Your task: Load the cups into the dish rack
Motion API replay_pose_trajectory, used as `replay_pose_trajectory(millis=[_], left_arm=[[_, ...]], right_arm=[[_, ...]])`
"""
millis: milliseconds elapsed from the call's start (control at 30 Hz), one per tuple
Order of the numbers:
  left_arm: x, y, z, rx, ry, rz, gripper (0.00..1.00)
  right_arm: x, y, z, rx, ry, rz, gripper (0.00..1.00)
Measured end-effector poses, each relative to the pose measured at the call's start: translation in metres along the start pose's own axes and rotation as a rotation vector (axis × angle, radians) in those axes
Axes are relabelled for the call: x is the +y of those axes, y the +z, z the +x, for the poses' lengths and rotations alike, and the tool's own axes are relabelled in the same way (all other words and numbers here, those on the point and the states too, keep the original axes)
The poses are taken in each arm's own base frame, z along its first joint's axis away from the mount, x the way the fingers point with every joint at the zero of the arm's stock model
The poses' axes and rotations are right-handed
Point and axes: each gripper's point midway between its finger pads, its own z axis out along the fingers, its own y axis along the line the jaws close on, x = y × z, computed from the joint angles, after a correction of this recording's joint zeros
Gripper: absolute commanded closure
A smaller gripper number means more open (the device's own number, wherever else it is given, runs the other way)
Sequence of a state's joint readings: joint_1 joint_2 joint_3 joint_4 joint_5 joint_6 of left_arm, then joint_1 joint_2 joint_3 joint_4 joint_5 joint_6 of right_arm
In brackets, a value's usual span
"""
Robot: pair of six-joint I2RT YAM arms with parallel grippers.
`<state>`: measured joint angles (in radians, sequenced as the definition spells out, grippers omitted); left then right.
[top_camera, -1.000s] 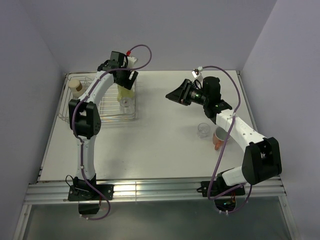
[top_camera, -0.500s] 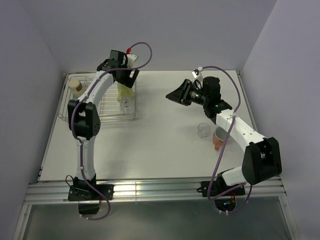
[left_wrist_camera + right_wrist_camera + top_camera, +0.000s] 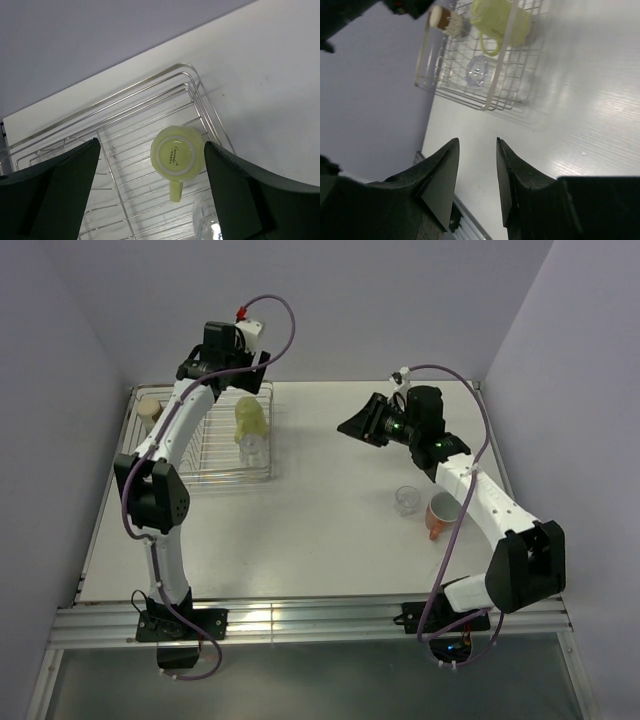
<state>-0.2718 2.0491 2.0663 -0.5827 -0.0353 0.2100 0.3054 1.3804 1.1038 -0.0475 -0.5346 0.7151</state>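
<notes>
The clear glass stands outside the rack [image 3: 205, 468], so I need to bring my right gripper back, down and to the right in the top view onto the glass's rim.
The dish rack [image 3: 205, 468] stands at the far left of the table. A pale yellow-green mug [image 3: 248, 418] rests upside down in its right part, with a clear glass [image 3: 254, 448] just in front of it. A brown cup [image 3: 150, 408] sits in the rack's far left corner. My left gripper [image 3: 222, 375] hangs open, high above the rack. From the left wrist, the mug [image 3: 176, 153] lies free below the gripper [image 3: 151, 145]. Another clear glass [image 3: 406, 500] and an orange mug [image 3: 438, 516] stand on the table at right. My right gripper [image 3: 355, 427] is open and holds nothing.
The right wrist view looks past the right gripper [image 3: 477, 141] across bare table towards the rack [image 3: 470, 95], the mug [image 3: 500, 20], the glass [image 3: 479, 70] and the brown cup [image 3: 445, 19]. Walls close the table at the back and sides.
My left gripper has lifted off the yellow-green mug and drawn up and back, its jaws widening. The mug stays in the rack. The right arm shifted slightly.
</notes>
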Motion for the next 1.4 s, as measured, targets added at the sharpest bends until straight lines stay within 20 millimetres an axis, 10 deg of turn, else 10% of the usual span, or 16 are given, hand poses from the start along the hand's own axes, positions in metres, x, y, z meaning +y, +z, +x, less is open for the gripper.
replay_pose_trajectory(millis=[300,633,867,1400], left_arm=[[-0.022,-0.102,-0.057,-0.229,-0.238,0.031,0.01],[-0.175,-0.227,-0.081,-0.422,-0.311,0.366,0.01],[-0.177,-0.239,-0.022,-0.335,-0.405,0.364,0.01],[-0.148,-0.249,0.049,-0.243,-0.456,0.221,0.01]], right_arm=[[-0.017,-0.052,-0.016,-0.113,-0.088,0.262,0.55],[-0.088,-0.106,0.026,-0.107,-0.12,0.588,0.54],[-0.145,-0.115,0.061,0.008,-0.107,0.796,0.56],[-0.201,-0.102,0.098,0.165,-0.084,0.941,0.62]])
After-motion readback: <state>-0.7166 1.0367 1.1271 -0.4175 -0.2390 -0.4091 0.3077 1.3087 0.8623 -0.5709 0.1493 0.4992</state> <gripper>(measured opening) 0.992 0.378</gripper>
